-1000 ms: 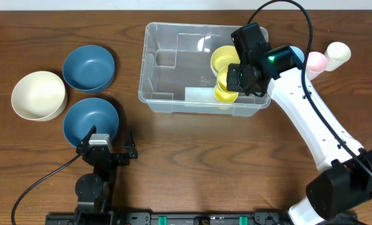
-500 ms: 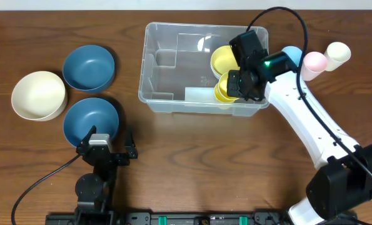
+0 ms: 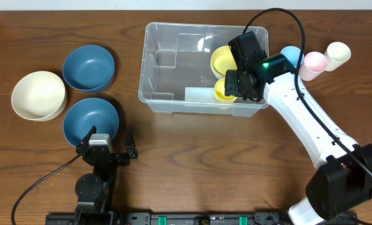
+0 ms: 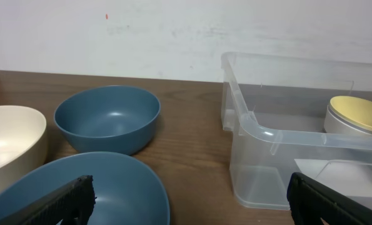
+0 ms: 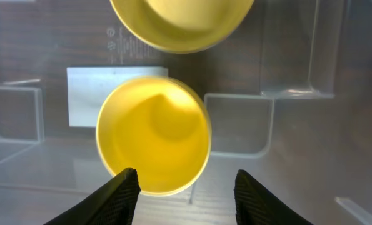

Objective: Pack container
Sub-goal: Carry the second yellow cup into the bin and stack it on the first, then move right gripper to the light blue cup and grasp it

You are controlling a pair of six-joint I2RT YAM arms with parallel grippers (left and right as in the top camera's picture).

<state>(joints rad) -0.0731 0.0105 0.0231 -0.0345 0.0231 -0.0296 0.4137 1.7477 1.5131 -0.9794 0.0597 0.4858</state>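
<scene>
My right gripper should next pass the container (image 3: pixel 149 37) and lower onto the blue cup's side by the pink cup, since that's to its right in the overhead view.
The clear container (image 3: pixel 149 37) stands at the table's back centre. Two yellow cups are inside at its right end, one (image 3: pixel 222 59) at the back and one (image 3: pixel 221 92) by the front wall. My right gripper (image 3: pixel 239 84) hangs over the front cup. In the right wrist view its jaws (image 5: pixel 186 190) stand apart, and the yellow cup (image 5: pixel 153 134) sits open side up on the container floor just beyond them, gripped by neither. My left gripper (image 3: pixel 107 149) rests open at the front left, near a blue bowl (image 3: pixel 90 119), with nothing between its fingers (image 4: pixel 191 206).
A second blue bowl (image 3: pixel 89 65) and a cream bowl (image 3: pixel 39 94) sit at the left. Blue (image 3: pixel 290 53), pink (image 3: pixel 315 61) and cream (image 3: pixel 338 52) cups stand right of the container. The left wrist view shows the container wall (image 4: pixel 267 134) at right.
My right gripper's jaws have opened and let go of the front yellow cup, which now rests in the container. The left arm has not moved.
</scene>
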